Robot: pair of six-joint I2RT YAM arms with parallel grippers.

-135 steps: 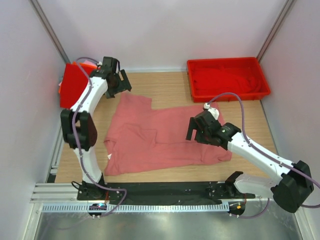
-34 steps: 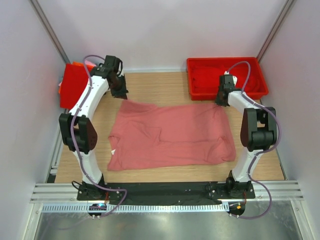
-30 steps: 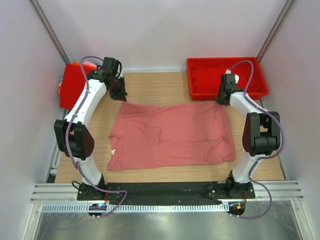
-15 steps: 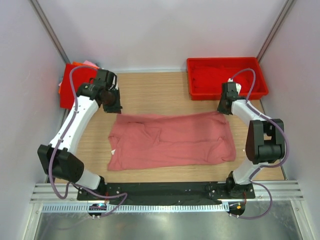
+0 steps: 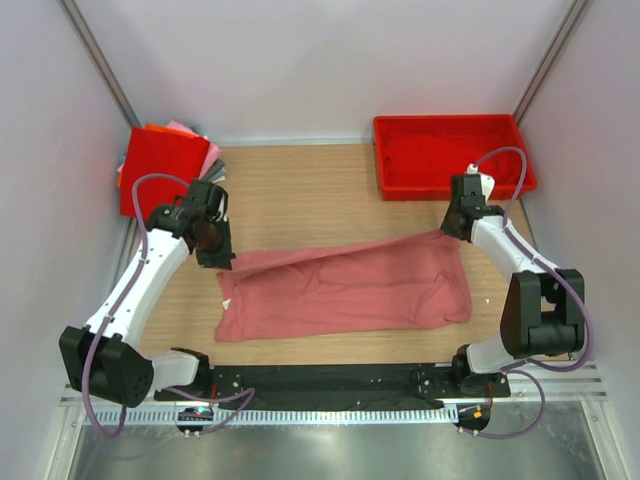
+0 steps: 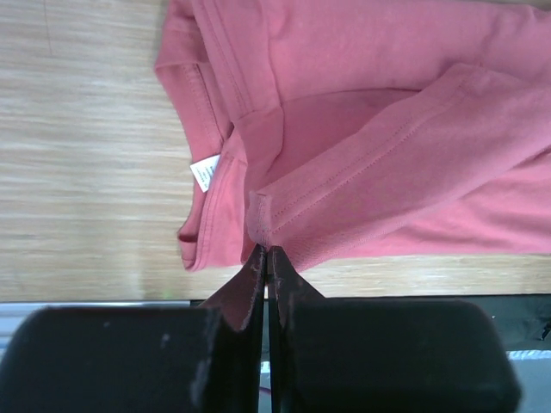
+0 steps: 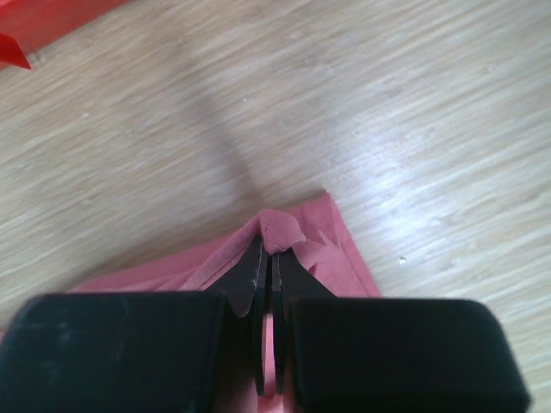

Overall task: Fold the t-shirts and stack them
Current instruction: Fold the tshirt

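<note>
The t-shirt's tray-side end (image 5: 448, 254) (image 7: 334, 265) lies below and back from my right gripper, still raised over the cloth, so next it should move down and back to release that end of the t-shirt.
A dusty salmon-pink t-shirt (image 5: 350, 295) lies spread across the middle of the wooden table. My left gripper (image 5: 222, 262) is shut on its far left corner, and my right gripper (image 5: 447, 234) is shut on its far right corner. The far edge is raised between them, over the rest of the cloth. In the left wrist view the gripper (image 6: 266, 251) pinches a hemmed fold of the t-shirt (image 6: 387, 155), whose neck label shows. In the right wrist view the gripper (image 7: 273, 251) holds a small bunch of the t-shirt (image 7: 340, 249). A stack of folded t-shirts (image 5: 165, 170), red on top, sits at the back left.
A red plastic tray (image 5: 455, 125) stands at the back right corner. Bare wood (image 5: 320, 190) lies behind the shirt. A black rail (image 5: 330, 378) runs along the near edge, and white walls close in on both sides.
Both grippers have come toward the near edge, each still shut on its corner, drawing the shirt's far edge over the cloth. The shirt's spread is now narrower front to back.
</note>
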